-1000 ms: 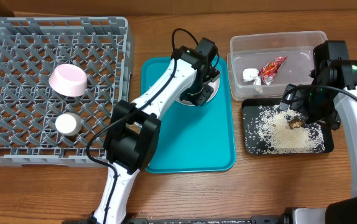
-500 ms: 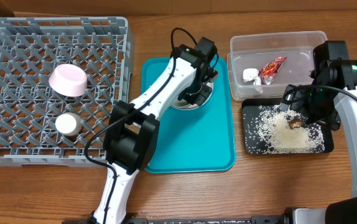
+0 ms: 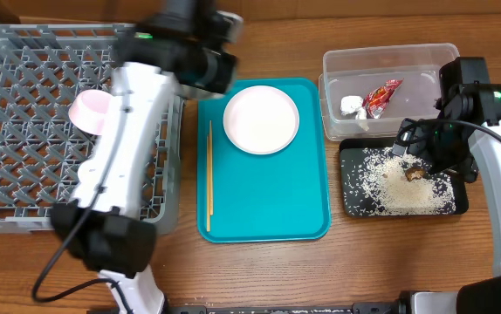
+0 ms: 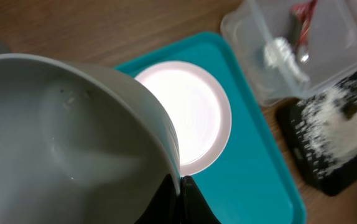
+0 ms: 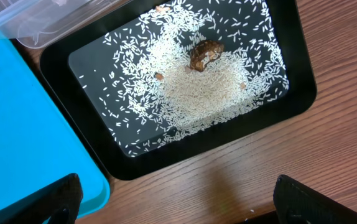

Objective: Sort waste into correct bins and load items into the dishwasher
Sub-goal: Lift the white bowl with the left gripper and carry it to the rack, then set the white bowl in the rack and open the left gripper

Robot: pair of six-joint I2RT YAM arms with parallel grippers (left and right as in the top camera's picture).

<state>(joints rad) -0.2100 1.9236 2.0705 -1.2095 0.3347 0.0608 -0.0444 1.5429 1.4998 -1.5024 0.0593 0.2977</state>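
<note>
The rack (image 3: pixel 24 87) already holds the pink bowl (image 3: pixel 86 109), so my left gripper needs to swing to the left in the overhead view, then tilt and lower the other bowl beside that dish.
My left gripper (image 4: pixel 181 194) is shut on the rim of the pale grey-green bowl (image 4: pixel 73 137), held in the air. Overhead, that wrist (image 3: pixel 200 61) hangs over the grey rack's (image 3: pixel 24 87) right wall and hides the bowl. The white plate (image 3: pixel 262 119) and chopsticks (image 3: pixel 209 174) lie on the teal tray (image 3: pixel 268 205). The pink bowl (image 3: pixel 86 109) sits in the rack, half behind my arm. The cup is hidden. The red-orange wrapper (image 3: pixel 381 94) and white scrap (image 3: pixel 350 105) lie in the clear tub (image 3: pixel 390 51). Rice (image 5: pixel 197 93) and the brown lump (image 5: pixel 204 55) lie in the black tray (image 5: pixel 135 168). My right gripper (image 5: pixel 178 205) is open and empty above it.
The rack fills the left of the table. The teal tray lies in the middle. The tub and the black tray (image 3: pixel 460 202) stand at the right, the tub behind. My left arm crosses the rack's right side. Bare wood runs along the front edge.
My left arm has lifted the grey-green bowl off the plate and swung left to the rack's right wall. The plate and chopsticks are now uncovered. The right arm has not moved.
</note>
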